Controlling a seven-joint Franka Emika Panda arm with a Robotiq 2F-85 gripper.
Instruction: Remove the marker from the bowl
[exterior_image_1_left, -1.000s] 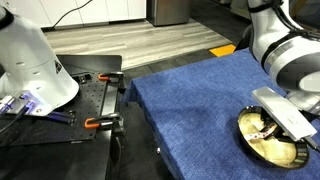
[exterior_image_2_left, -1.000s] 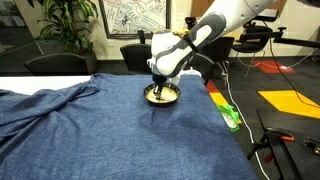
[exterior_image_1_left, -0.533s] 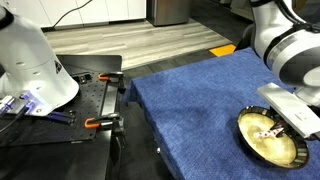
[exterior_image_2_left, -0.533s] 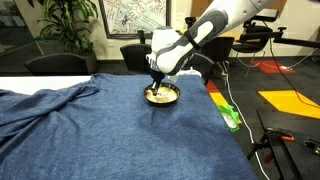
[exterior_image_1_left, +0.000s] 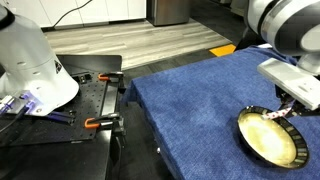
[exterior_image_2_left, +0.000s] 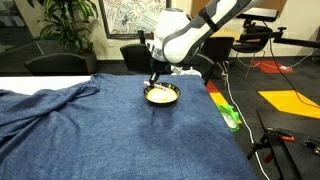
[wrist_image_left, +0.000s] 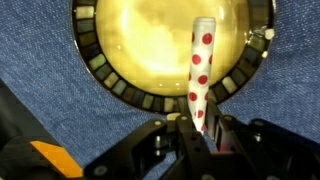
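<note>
The cloth below the robot's gripper and to its right in the wrist view is bare, so the gripper should next move off the bowl and down to let go of the marker there.
The bowl (wrist_image_left: 150, 40) is round and shallow, cream inside, with a dark rim of yellowish dashes. It sits on the blue cloth in both exterior views (exterior_image_1_left: 266, 139) (exterior_image_2_left: 162, 96). My gripper (wrist_image_left: 200, 126) is shut on the marker (wrist_image_left: 202, 65), a short white stick with red dots. In the wrist view the marker hangs over the bowl's near rim, lifted clear of the inside. In both exterior views the gripper (exterior_image_1_left: 287, 108) (exterior_image_2_left: 155, 78) hovers a little above the bowl, and the marker can be seen in its grip.
The blue cloth (exterior_image_1_left: 190, 105) covers the table and is rumpled at one end (exterior_image_2_left: 40, 100). A green object (exterior_image_2_left: 232, 118) lies near the table edge. Orange clamps (exterior_image_1_left: 100, 123) and a white robot base (exterior_image_1_left: 30, 60) stand beside the table. Chairs and a plant stand behind.
My gripper has risen from inside the bowl with the marker in it. The bowl's inside now shows bare in the exterior view.
</note>
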